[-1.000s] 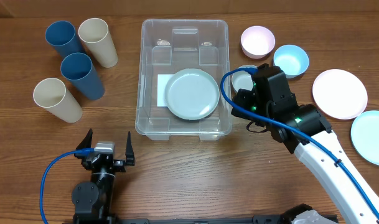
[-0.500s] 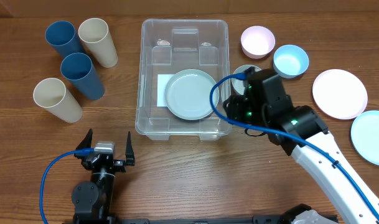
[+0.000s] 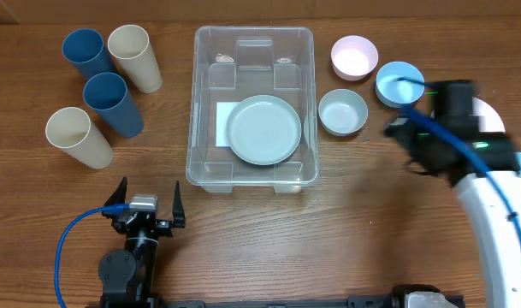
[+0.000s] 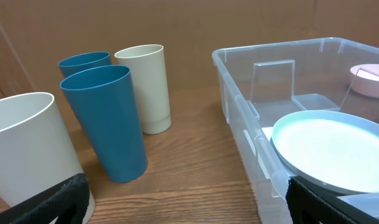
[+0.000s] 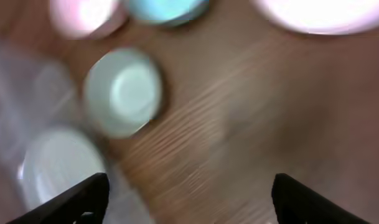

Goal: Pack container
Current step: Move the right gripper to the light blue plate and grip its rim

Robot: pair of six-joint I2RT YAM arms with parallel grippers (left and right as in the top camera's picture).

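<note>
My right gripper swings away from the container next, past the pink plate, and down onto the pale blue plate's rim, since it still lies unpacked.
The clear container stands mid-table with a pale green plate lying in it over a white label. In the left wrist view the container's wall and the plate fill the right side. My left gripper rests open near the front edge, nothing between its fingers. My right gripper hovers open and empty over bare wood, right of a pale green bowl. That bowl stands on the table beside the container. The right wrist view is blurred.
Two blue cups and two cream cups stand at the left. A pink bowl and a blue bowl sit at the back right. My right arm partly covers a pink plate.
My right gripper has opened and swung right, away from the container's side, uncovering the pale green bowl, which stays on the table. The left arm has not moved.
</note>
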